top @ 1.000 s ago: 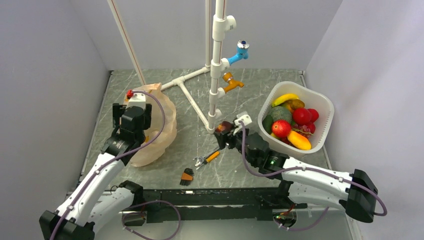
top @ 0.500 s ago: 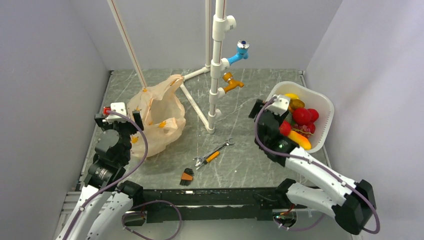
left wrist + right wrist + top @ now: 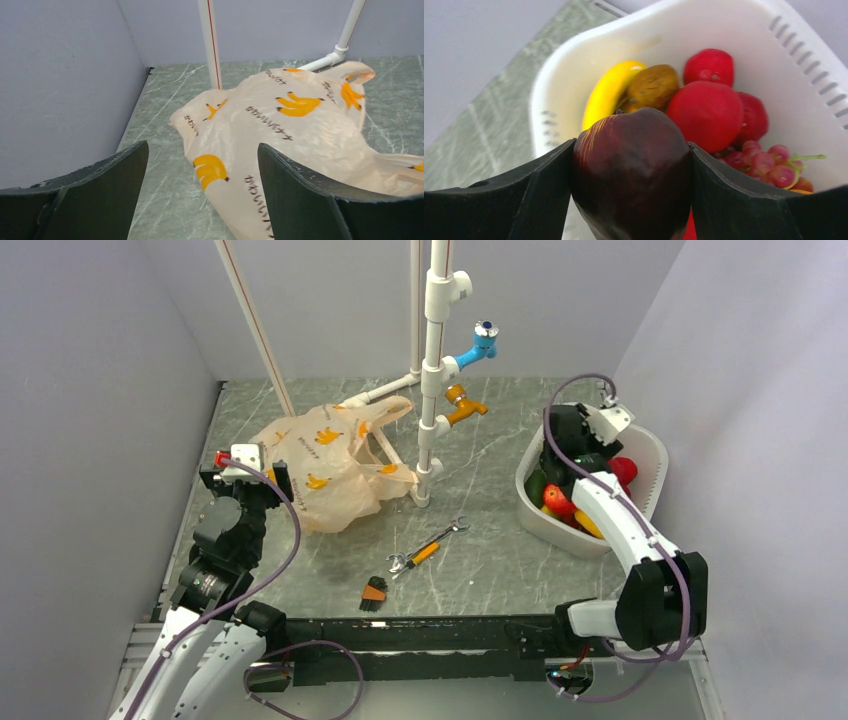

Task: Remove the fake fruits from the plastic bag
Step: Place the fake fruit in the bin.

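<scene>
My right gripper lowers the dark red fake fruit toward the yellow banana and brown fruit (image 3: 632, 91) next and releases it, as it still hangs above the white basket's pile.
The plastic bag (image 3: 330, 465), peach with yellow banana prints, lies slumped on the table left of the pipe stand. No fruit shows through it. My left gripper (image 3: 262, 478) stands open at the bag's left edge; in the left wrist view its jaws (image 3: 202, 146) frame the bag (image 3: 300, 125) without touching it. My right gripper (image 3: 572, 448) hangs over the white basket (image 3: 652, 452), shut on a dark red fake fruit (image 3: 631, 170) with yellow streaks. Under it lie red fake fruits (image 3: 706, 112) and a brown one (image 3: 651, 85).
The basket (image 3: 784, 45) also holds a yellow banana (image 3: 608, 90) and pink grapes (image 3: 769, 161). A white pipe stand (image 3: 433, 360) with blue and orange taps rises mid-table. A wrench (image 3: 428, 550) and a small set of hex keys (image 3: 374, 590) lie near the front edge. Walls close both sides.
The right arm carried the dark red fruit from mid-table to above the basket. The left arm drew back leftward off the bag, which flopped down and spread toward the pipe stand.
</scene>
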Motion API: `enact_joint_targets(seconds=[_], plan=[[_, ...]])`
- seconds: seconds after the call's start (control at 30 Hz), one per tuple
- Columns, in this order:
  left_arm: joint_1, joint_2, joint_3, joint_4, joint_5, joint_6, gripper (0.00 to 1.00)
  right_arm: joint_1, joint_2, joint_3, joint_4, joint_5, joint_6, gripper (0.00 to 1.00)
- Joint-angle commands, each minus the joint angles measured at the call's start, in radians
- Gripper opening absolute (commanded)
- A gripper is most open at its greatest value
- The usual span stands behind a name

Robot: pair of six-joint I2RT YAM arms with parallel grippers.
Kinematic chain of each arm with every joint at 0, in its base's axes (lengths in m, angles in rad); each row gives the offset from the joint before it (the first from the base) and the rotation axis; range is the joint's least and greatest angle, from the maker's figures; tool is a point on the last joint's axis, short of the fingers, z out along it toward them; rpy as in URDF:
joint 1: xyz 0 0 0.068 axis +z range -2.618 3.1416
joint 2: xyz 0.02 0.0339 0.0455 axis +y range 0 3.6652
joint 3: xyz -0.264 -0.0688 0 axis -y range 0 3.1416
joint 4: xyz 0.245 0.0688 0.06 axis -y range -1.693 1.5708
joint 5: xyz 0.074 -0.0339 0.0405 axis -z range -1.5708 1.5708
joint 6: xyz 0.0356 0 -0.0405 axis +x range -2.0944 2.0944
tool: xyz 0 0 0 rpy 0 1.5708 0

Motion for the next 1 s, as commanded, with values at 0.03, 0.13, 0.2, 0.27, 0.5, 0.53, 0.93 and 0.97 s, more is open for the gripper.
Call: enact_joint_targets(seconds=[0.03,0.13,0.2,0.27,0.5,0.53,0.93,0.97], plan=[[0.004,0.004,0.013,0.027,0.026,0.016,0.85,-0.099,0.002,-0.013,-0.085,-0.067,0.115,0.04],[0.004,0.010,0.015,0.025,0.028,0.016,0.85,-0.104,0.000,-0.042,-0.084,-0.066,0.144,0.14],[0.004,0.012,0.015,0.026,0.034,0.017,0.85,-0.106,0.005,-0.057,-0.083,-0.069,0.158,0.17],[0.004,0.011,0.015,0.024,0.033,0.016,0.85,-0.107,0.021,-0.063,-0.091,-0.070,0.168,0.19],[0.004,0.009,0.015,0.025,0.031,0.016,0.85,-0.110,0.071,-0.069,-0.059,-0.065,0.134,0.28],[0.004,0.010,0.015,0.024,0.031,0.016,0.85,-0.110,0.075,-0.070,-0.059,-0.064,0.131,0.32],[0.004,0.003,0.016,0.022,0.036,0.014,0.85,-0.105,0.043,-0.070,-0.037,-0.145,0.058,0.89],[0.004,0.003,0.017,0.023,0.037,0.013,0.85,-0.101,0.032,-0.067,-0.041,-0.144,0.054,0.95]])
